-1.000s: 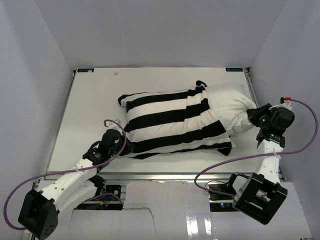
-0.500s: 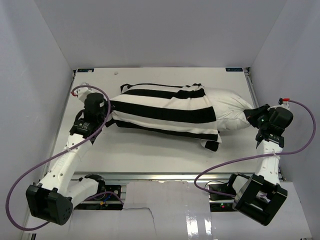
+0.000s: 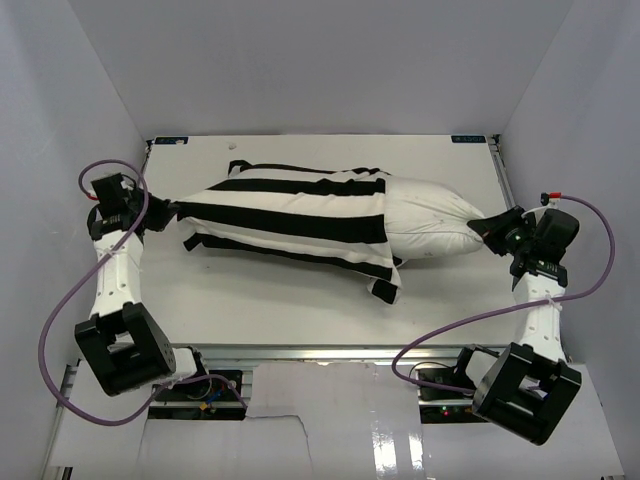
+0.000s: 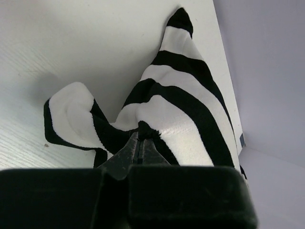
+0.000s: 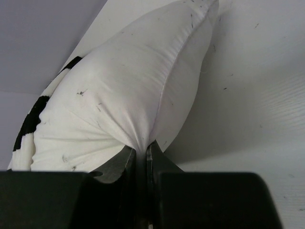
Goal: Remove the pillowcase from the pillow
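Observation:
I need to move my right gripper next toward the pillowcase's open edge, to the gripper's left in the top view, so the taut pillow goes slack, and release the pillow's end.
The off-white pillow lies across the table; its right third is bare. The black-and-white striped pillowcase covers the rest and is stretched out toward the left. My left gripper is shut on the pillowcase's left end, seen pinched in the left wrist view. My right gripper is shut on the pillow's right end, where the white fabric bunches between the fingers in the right wrist view. The pillowcase's open edge hangs at mid-pillow.
The white table sits between grey walls on the left, right and back. A loose striped flap of the pillowcase lies on the table in front of the pillow. Purple cables loop off both arms.
My left gripper has swung from the front to the far left, pulling the pillowcase with it. More bare pillow shows on the right. The right gripper has moved a little to the left.

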